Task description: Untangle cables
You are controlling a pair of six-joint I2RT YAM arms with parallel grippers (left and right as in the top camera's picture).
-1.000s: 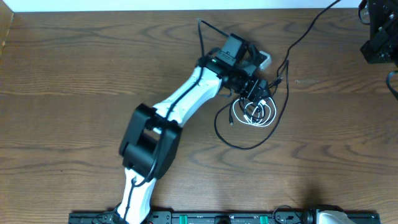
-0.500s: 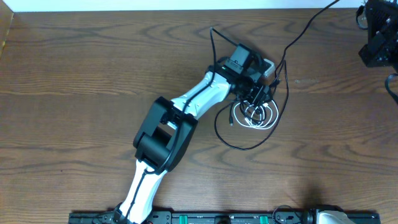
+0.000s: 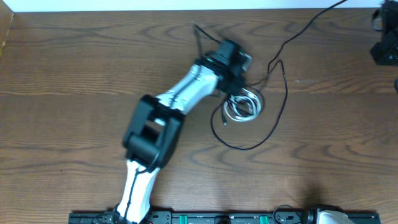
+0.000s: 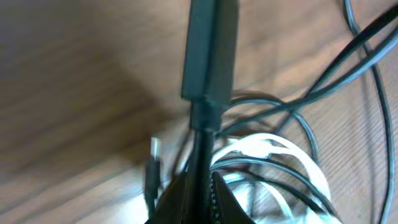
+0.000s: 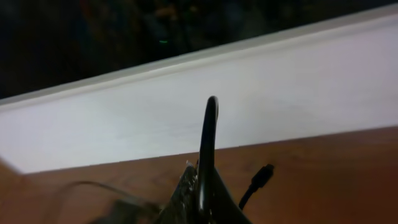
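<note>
My right gripper tilts and comes down toward the bare tabletop below it next, away from the white coil [image 4: 267, 146], and releases the black cable clear of the loops.
The white cable [image 3: 244, 104] lies coiled on the wooden table [image 3: 74, 74], with the long black cable [image 3: 285, 93] looped around and over it. My left gripper [image 3: 239, 86] sits at the coil's upper left. In the left wrist view this gripper [image 4: 202, 186] is shut on the black cable just below its long black plug [image 4: 208, 50], and the white coil [image 4: 267, 146] lies to the right of it. My right gripper [image 5: 202, 180] is shut on another stretch of black cable [image 5: 208, 130], which arches up from the jaws. A small black plug [image 5: 265, 170] rests beside it.
The right arm [image 3: 385, 46] sits at the table's far right edge, partly out of frame. The black cable runs off toward the top right corner [image 3: 333, 6]. A black rail [image 3: 217, 218] lines the front edge. A white wall [image 5: 280, 93] stands behind the table.
My left gripper has shut on the black cable and moved left and toward the back. The white coil and black loop shifted left with it. The right arm slid further right.
</note>
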